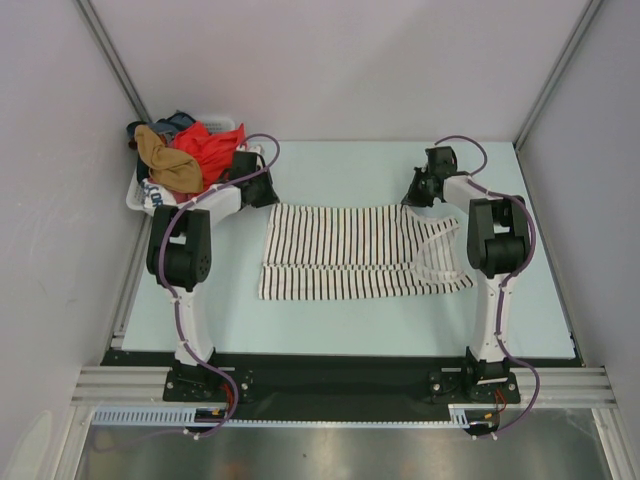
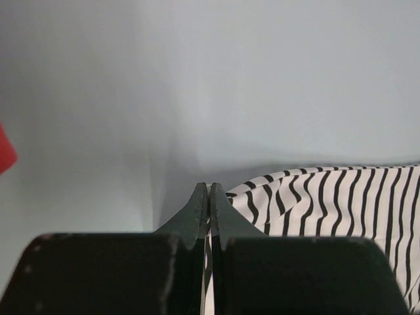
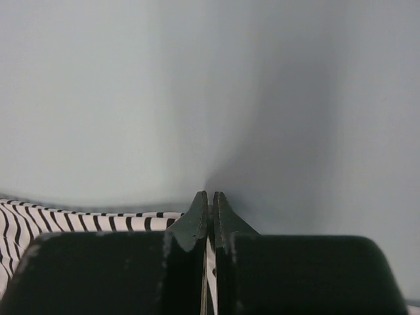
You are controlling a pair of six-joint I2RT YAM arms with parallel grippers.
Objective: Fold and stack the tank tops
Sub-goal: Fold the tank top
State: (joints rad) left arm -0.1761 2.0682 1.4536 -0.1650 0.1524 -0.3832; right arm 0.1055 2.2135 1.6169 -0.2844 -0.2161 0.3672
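The tank top's far part still lies unfolded, so my right gripper next carries its pinched far edge back to the crease along the tank top [image 1: 411,267] and releases it.
A white tank top with thin black stripes [image 1: 350,252] lies spread flat in the middle of the table, its straps toward the right. My left gripper [image 1: 262,192] is at its far left corner, shut on the striped cloth [image 2: 328,197], which shows between the jaws. My right gripper [image 1: 420,190] is at the far right corner by the straps, also shut with striped cloth [image 3: 79,220] pinched between its jaws. A tan-brown top [image 1: 168,160] lies crumpled in the basket at the back left.
A white laundry basket [image 1: 138,195] stands at the back left corner, holding the tan cloth, a red garment [image 1: 208,146] and a dark blue one [image 1: 172,122]. Grey walls close in the table on the left, right and back.
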